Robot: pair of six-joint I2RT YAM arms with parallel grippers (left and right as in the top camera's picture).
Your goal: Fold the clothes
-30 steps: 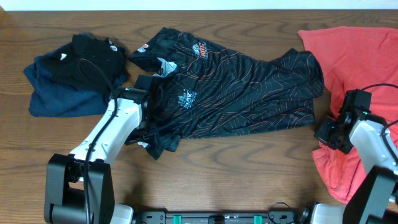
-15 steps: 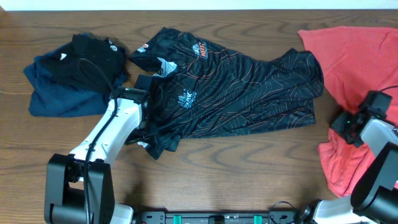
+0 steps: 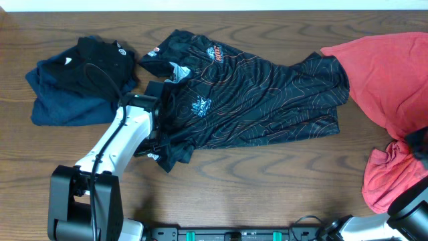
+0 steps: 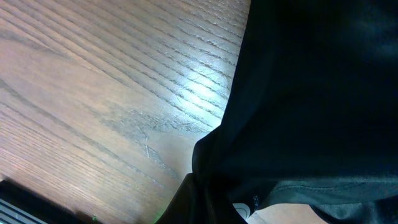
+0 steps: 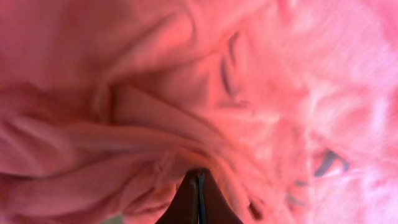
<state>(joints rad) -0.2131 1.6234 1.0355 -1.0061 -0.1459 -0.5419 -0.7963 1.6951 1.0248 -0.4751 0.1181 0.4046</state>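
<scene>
The red garment's edge by the jersey lies against the black fabric (image 4: 311, 93), so my right gripper should next move outward onto that edge, pull it clear and let it go.
The black jersey (image 3: 267, 94) with thin orange contour lines lies spread over the middle of the table. My left gripper (image 3: 156, 134) sits at its left end, shut on a fold of the black fabric (image 4: 311, 93); its closed tips (image 4: 200, 202) are buried in the cloth. The coral-red garment (image 3: 394, 73) lies at the far right, with its near part bunched and pulled up. My right gripper (image 3: 418, 142) is at the frame's right edge, shut on that red fabric (image 5: 186, 93), which fills the right wrist view around the closed tips (image 5: 198, 190).
A heap of dark navy and black clothes (image 3: 77, 80) sits at the back left. Bare wooden table (image 3: 267, 181) runs along the front, and shows beside the jersey in the left wrist view (image 4: 93, 93).
My right gripper has moved right to the frame's edge, dragging the red garment's near part with it so that it lifts and bunches. The left arm and the jersey have not moved.
</scene>
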